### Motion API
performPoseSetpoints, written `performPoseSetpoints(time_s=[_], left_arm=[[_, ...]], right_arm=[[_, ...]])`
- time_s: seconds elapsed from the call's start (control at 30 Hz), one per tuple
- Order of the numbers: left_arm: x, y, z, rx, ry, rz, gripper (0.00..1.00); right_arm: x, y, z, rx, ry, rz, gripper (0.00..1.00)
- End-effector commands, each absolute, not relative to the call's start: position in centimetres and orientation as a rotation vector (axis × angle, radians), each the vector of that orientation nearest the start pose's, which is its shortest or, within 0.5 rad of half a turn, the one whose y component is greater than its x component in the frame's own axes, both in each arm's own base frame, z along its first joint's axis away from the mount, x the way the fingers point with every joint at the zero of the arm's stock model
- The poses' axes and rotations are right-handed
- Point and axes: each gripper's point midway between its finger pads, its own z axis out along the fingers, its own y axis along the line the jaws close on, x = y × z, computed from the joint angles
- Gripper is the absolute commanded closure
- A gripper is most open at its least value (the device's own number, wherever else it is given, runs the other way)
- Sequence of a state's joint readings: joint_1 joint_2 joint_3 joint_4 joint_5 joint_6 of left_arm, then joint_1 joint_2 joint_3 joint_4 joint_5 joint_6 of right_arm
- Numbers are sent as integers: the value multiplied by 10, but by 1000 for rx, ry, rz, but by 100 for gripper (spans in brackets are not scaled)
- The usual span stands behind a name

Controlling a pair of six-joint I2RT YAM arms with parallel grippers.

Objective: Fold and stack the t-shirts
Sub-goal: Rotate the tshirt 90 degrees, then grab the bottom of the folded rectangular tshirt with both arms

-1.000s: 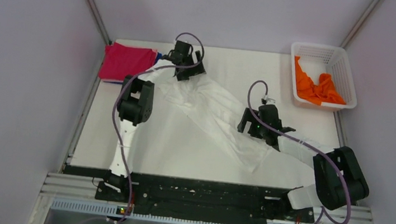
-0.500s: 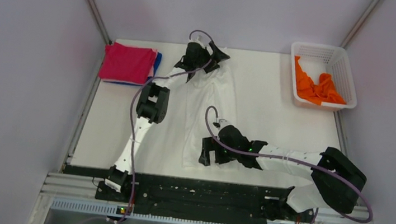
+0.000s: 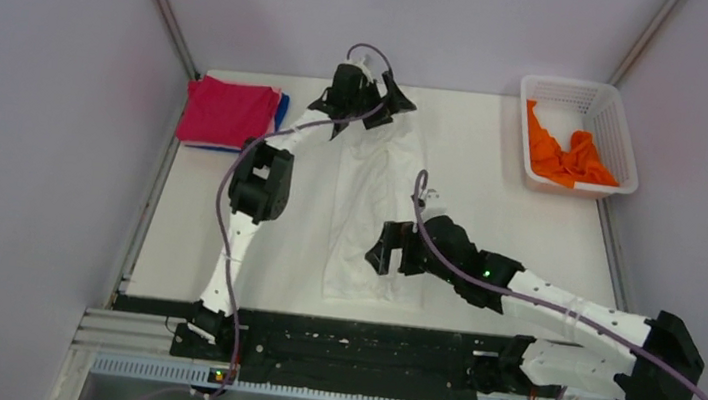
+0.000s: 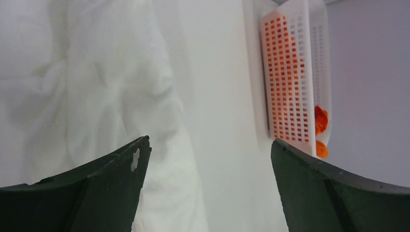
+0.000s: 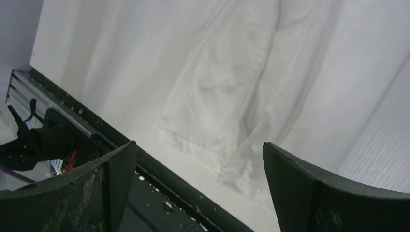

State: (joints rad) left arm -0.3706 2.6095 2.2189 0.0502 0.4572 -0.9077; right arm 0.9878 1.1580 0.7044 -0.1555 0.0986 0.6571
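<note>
Next, my left gripper draws back and lowers onto the white t-shirt's hem corner (image 3: 325, 292) on the magenta-red shirt's side, with the white t-shirt still full-length.
A white t-shirt (image 3: 370, 202) lies folded lengthwise in a long strip down the middle of the table, its plain side up. It shows in the left wrist view (image 4: 96, 82) and the right wrist view (image 5: 217, 96). My left gripper (image 3: 374, 97) is open and empty over its far end. My right gripper (image 3: 385, 259) is open and empty over its near end. A magenta-red shirt (image 3: 227, 110) lies folded on a blue one (image 3: 282, 111) at the far left. An orange shirt (image 3: 562, 153) lies crumpled in the basket.
The white lattice basket (image 3: 607, 108) stands at the far right corner, also in the left wrist view (image 4: 290, 72). The black base rail (image 3: 343, 345) runs along the table's near edge, close to the white shirt's hem (image 5: 193, 150).
Both grippers swung the white shirt from a diagonal to a strip running near to far, then let it go. The right gripper has lifted well off the near end.
</note>
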Motion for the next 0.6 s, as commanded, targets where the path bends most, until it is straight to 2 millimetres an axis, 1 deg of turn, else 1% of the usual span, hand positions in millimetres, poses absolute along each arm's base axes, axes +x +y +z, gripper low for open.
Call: performPoseSetpoints(time_s=[0.0, 0.07, 0.1, 0.17, 0.23, 0.33, 0.37, 0.43, 0.47, 0.53, 0.57], left_arm=[[527, -343, 310, 96, 1859, -1186, 1], [493, -332, 326, 111, 1860, -1076, 1], [474, -326, 329, 105, 1865, -1025, 1], [435, -314, 326, 107, 1886, -960, 1], [397, -301, 306, 85, 1941, -918, 1], [343, -277, 257, -5, 2071, -851, 1], [325, -269, 239, -27, 2116, -824, 1], [295, -249, 204, -81, 2195, -733, 1], [279, -244, 188, -92, 2239, -715, 1], [240, -240, 155, -95, 2343, -738, 4], [219, -236, 134, -88, 2411, -748, 8]], right_arm=[[195, 248, 144, -126, 2234, 685, 1], [195, 237, 150, -59, 2230, 738, 1], [195, 231, 149, -38, 2242, 749, 1], [194, 218, 139, 7, 2291, 726, 1], [193, 205, 127, 32, 2333, 667, 1], [185, 196, 108, 36, 2393, 623, 2], [182, 195, 102, 32, 2410, 621, 3], [175, 194, 90, 22, 2453, 624, 7], [171, 193, 83, 17, 2474, 623, 10], [163, 191, 68, 14, 2524, 611, 16], [159, 190, 63, 3, 2547, 610, 19]])
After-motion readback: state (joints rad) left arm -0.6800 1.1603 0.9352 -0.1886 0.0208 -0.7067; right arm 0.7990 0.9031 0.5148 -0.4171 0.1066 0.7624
